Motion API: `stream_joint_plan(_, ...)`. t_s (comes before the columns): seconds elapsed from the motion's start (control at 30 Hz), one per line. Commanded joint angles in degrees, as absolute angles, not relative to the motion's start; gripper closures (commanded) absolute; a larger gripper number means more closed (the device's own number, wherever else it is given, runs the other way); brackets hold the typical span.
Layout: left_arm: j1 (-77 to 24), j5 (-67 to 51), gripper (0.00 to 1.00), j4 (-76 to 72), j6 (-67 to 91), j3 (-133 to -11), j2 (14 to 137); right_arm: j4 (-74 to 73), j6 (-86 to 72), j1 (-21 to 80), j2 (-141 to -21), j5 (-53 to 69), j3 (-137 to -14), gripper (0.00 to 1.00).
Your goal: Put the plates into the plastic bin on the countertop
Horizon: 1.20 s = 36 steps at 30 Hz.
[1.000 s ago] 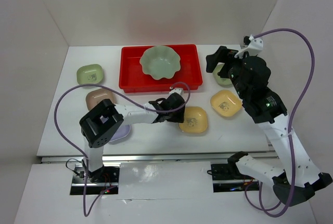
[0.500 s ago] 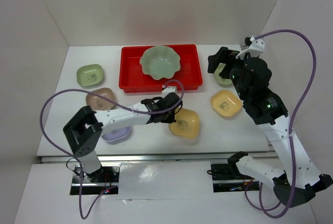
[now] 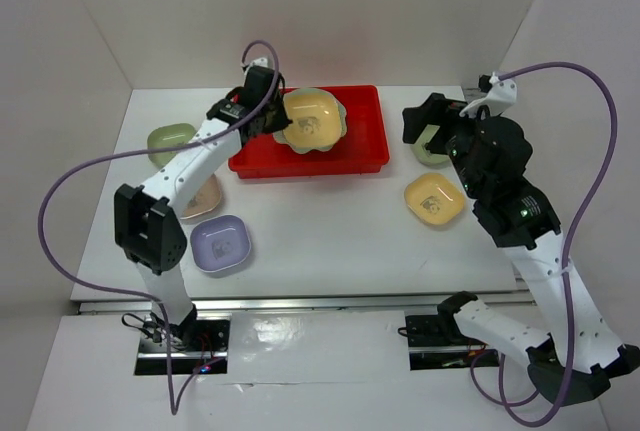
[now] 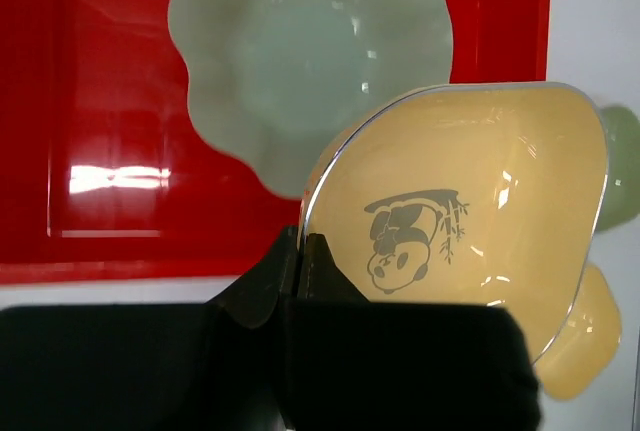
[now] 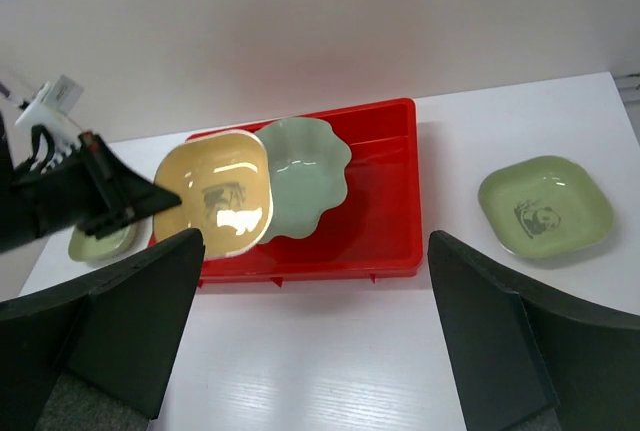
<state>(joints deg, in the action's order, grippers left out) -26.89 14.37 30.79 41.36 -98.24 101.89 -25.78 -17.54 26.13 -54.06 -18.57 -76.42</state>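
Observation:
My left gripper will move outward next, and then it will lower the yellow plate onto the pale-green scalloped dish (image 4: 300, 51) in the red bin.
My left gripper (image 3: 275, 123) is shut on the rim of a yellow plate (image 3: 310, 121) with a panda print, held tilted over the red plastic bin (image 3: 362, 154). The wrist view shows the fingertips (image 4: 303, 246) pinching that plate's (image 4: 470, 221) edge. Below it, the pale-green scalloped dish (image 4: 300, 51) lies in the bin (image 4: 100, 101). On the countertop (image 3: 330, 231) lie a lavender plate (image 3: 222, 246), a tan-brown one (image 3: 203, 198) partly under the arm, a green one (image 3: 172, 141) and a second yellow one (image 3: 434, 198). My right gripper (image 3: 425, 129) hangs open over an olive-green plate (image 5: 545, 206).
White walls close in the countertop on the left, back and right. A metal rail (image 3: 300, 303) runs along the near edge. Purple cables (image 3: 590, 111) loop from both arms. Between the right fingers (image 5: 130, 321), bare white surface lies in front of the bin (image 5: 385, 221).
The left gripper closed on the yellow plate at the table's front centre, lifted it and carried it back-left over the bin. The right arm barely moved.

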Motion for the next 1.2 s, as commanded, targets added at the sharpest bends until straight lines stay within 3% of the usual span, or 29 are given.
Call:
stream_joint_plan(0.0,-23.6,7.6,1.00,26.3,35.7,-105.0,106.3,-22.9,-17.7,26.6,-52.9,-17.5,-75.4,0.00)
stream_joint_plan(0.23,-20.1,5.8,1.00,22.2,28.4,-121.7,120.8,-20.9,-18.8,26.6,-54.1,-12.1,-71.9,0.00)
stream_joint_plan(0.5,-16.3,2.8,1.00,13.9,27.6,-117.2,126.5,-19.8,-18.8,26.6,-55.4,-9.8,-69.4,0.00)
stream_joint_plan(0.77,-15.7,-0.2,1.00,10.9,26.5,-120.8,133.1,-18.5,-19.3,26.6,-57.2,-9.2,-68.2,0.00)
stream_joint_plan(0.87,-15.7,-0.8,0.74,10.9,27.3,-120.8,134.4,-18.5,-19.3,26.6,-58.5,-9.2,-68.2,0.00)
stream_joint_plan(0.9,-15.7,-1.3,0.60,10.9,27.9,-120.8,134.4,-18.5,-19.3,26.6,-59.2,-9.2,-68.2,0.00)
stream_joint_plan(0.93,-15.7,-2.0,0.33,10.9,27.9,-119.9,133.5,-18.5,-19.3,26.6,-59.2,-8.7,-68.2,0.00)
stream_joint_plan(1.03,-15.7,-3.0,0.17,8.5,28.6,-114.5,129.5,-17.9,-19.3,26.6,-59.9,-9.5,-68.2,0.00)
stream_joint_plan(1.07,-15.7,-3.6,0.01,8.0,28.6,-113.1,127.7,-17.9,-19.3,26.6,-60.4,-10.3,-68.2,0.00)
stream_joint_plan(1.17,-17.2,-1.4,0.01,8.0,29.4,-109.5,120.3,-19.2,-19.3,26.6,-61.6,-15.3,-68.2,0.00)
